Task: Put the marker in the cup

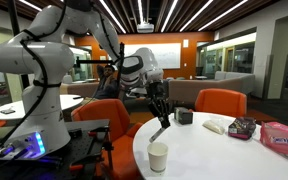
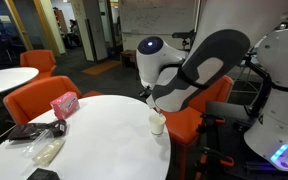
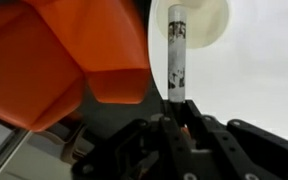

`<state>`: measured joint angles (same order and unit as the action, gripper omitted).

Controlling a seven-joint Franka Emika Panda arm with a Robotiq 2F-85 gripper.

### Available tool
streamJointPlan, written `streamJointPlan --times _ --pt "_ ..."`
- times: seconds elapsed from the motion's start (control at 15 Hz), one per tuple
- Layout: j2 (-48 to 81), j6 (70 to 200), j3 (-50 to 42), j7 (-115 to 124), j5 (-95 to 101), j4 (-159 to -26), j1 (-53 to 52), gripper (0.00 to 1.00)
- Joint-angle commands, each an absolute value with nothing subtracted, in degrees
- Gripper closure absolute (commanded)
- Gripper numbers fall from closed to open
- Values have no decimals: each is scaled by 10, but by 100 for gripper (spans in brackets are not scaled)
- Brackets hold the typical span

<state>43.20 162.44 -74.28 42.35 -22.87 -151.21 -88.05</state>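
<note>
I should first lower my gripper and tilt the marker more upright to get it into the cup's opening (image 3: 209, 25) below. Then I should let go of the marker inside.
My gripper (image 1: 161, 112) is shut on the marker (image 1: 162, 133), a thin stick that hangs down from the jaws toward the cup (image 1: 158, 156). The off-white cup stands upright near the edge of the round white table (image 1: 214, 155). In the wrist view the marker (image 3: 176, 55) looks pale with dark print. It points out from my gripper (image 3: 176, 118) with its far end over the cup's opening (image 3: 209, 25). In an exterior view the cup (image 2: 157, 122) stands just under the arm's wrist (image 2: 159, 98), and the marker is visible there.
A small dark box (image 1: 184, 116), a dark packet (image 1: 242, 127), a pale bag (image 1: 217, 125) and a pink box (image 1: 282, 138) lie on the table beyond the cup. Orange chairs (image 1: 219, 101) (image 2: 39, 100) ring the table. The table edge is close to the cup.
</note>
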Motion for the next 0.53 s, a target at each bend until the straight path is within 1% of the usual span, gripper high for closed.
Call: streamJointPlan --times 0.0,0.47 --pt "502 1557 -748 514 -239 -1496 -903 95" --pt "581 1463 -731 739 -225 -1462 -902 95"
